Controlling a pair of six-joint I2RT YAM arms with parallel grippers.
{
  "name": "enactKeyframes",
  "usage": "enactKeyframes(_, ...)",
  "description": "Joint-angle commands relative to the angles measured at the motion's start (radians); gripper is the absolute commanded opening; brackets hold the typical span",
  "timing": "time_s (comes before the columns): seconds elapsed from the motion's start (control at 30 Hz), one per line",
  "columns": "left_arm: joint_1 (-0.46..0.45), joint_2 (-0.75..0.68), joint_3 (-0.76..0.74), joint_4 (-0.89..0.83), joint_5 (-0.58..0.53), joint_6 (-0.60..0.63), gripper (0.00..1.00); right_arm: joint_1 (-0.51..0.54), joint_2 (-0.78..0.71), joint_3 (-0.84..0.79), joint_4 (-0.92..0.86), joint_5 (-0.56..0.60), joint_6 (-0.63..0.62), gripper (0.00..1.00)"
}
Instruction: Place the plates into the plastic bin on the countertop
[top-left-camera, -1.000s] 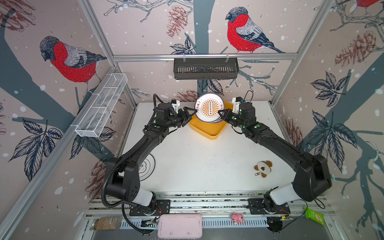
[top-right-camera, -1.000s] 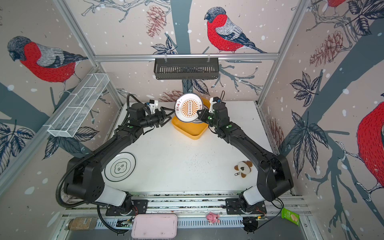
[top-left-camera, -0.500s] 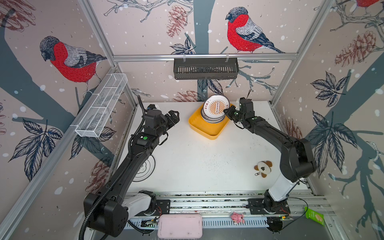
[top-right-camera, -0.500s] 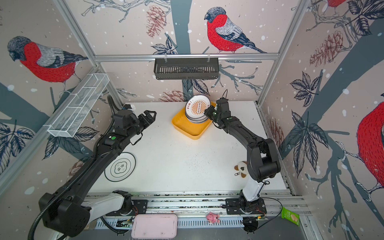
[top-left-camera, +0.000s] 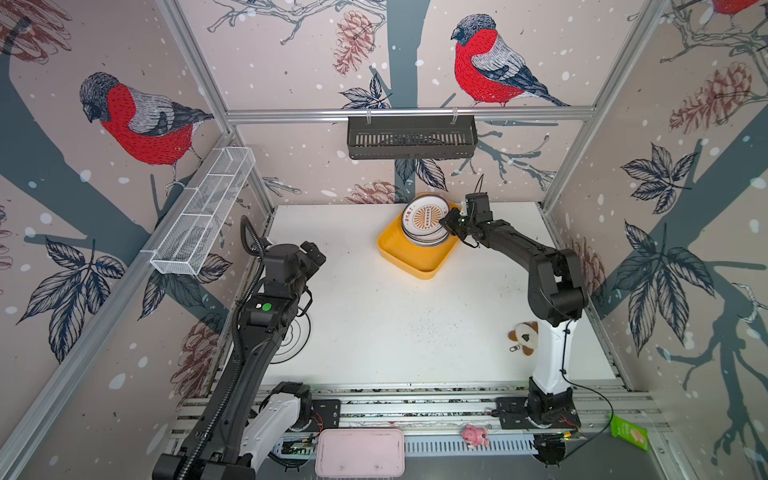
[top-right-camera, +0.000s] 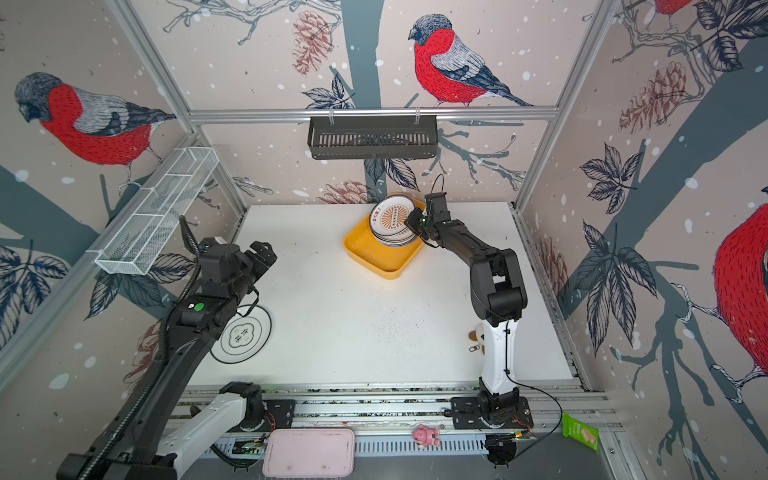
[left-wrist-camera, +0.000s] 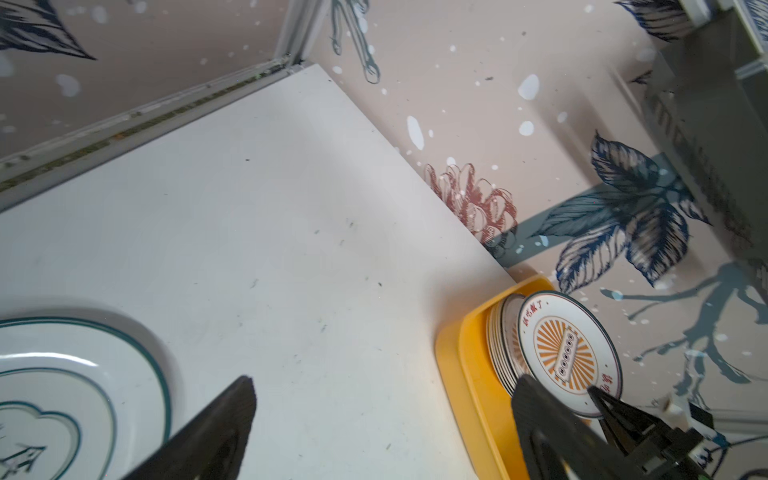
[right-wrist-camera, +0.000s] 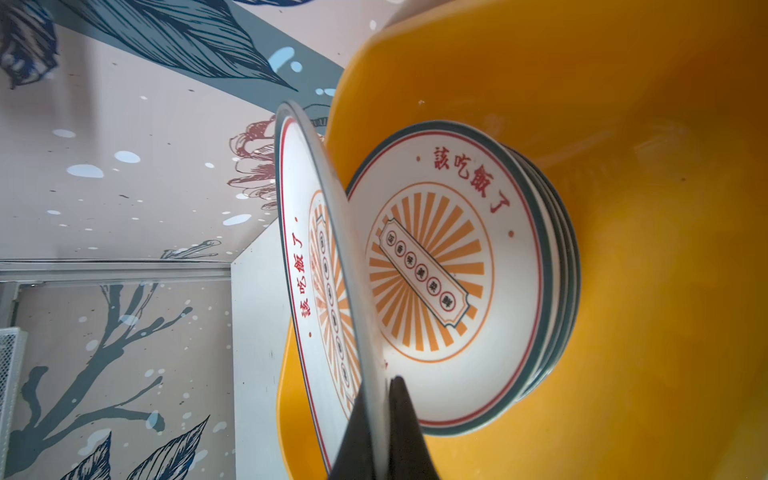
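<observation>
The robot's right gripper is above the matching sunburst plate atop the stack (right-wrist-camera: 436, 276), so it should lower the still-tilted plate onto it and let go of the tilted plate's rim.
The yellow plastic bin (top-left-camera: 419, 270) sits at the back of the white countertop (top-left-camera: 395, 324), with a stack of plates (top-left-camera: 428, 243) inside. My right gripper (top-left-camera: 446, 222) is shut on the rim of an orange-sunburst plate (top-left-camera: 424, 216), which tilts just above that stack. The right wrist view shows the held plate (right-wrist-camera: 316, 249) edge-on between my fingers (right-wrist-camera: 401, 415), over a matching sunburst plate (right-wrist-camera: 436, 270) on top of the stack. My left gripper (top-left-camera: 318, 255) hangs open and empty over the left of the countertop. A dark-ringed plate (top-right-camera: 243, 336) lies below that arm.
A black slotted basket (top-left-camera: 411, 137) hangs on the back rail. A white wire basket (top-left-camera: 203, 216) is fixed to the left wall. A small plush toy (top-left-camera: 525, 336) lies near the right arm's base. In front of the rail are a pink tray (top-left-camera: 359, 453) and a pink toy (top-left-camera: 473, 436).
My left gripper let go of the sunburst plate, opened wide and drew back to the front left. The right gripper kept hold and lowered the plate over the stack in the bin.
</observation>
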Motion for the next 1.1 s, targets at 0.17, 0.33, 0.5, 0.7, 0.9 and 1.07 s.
enactKeyframes(0.17,0.193,-0.064,-0.08,-0.094,0.043,-0.002,0.96,-0.017,0.063,0.062,-0.008,-0.032,-0.001,0.03)
enactKeyframes(0.33,0.297,-0.073,-0.114,-0.101,0.088,0.008,0.96,-0.029,0.085,0.076,-0.024,-0.034,0.005,0.03)
enactKeyframes(0.5,0.392,-0.078,-0.148,-0.103,0.121,0.028,0.96,-0.034,0.099,0.076,-0.032,-0.037,0.005,0.03)
enactKeyframes(0.7,0.564,-0.076,-0.215,-0.094,0.215,0.044,0.96,-0.042,0.106,0.076,-0.058,-0.038,-0.006,0.06)
enactKeyframes(0.9,0.682,-0.065,-0.277,-0.081,0.264,0.047,0.96,-0.052,0.114,0.077,-0.074,-0.049,-0.018,0.12)
enactKeyframes(1.07,0.708,-0.048,-0.292,-0.088,0.243,0.055,0.96,-0.063,0.123,0.084,-0.089,-0.072,-0.03,0.16)
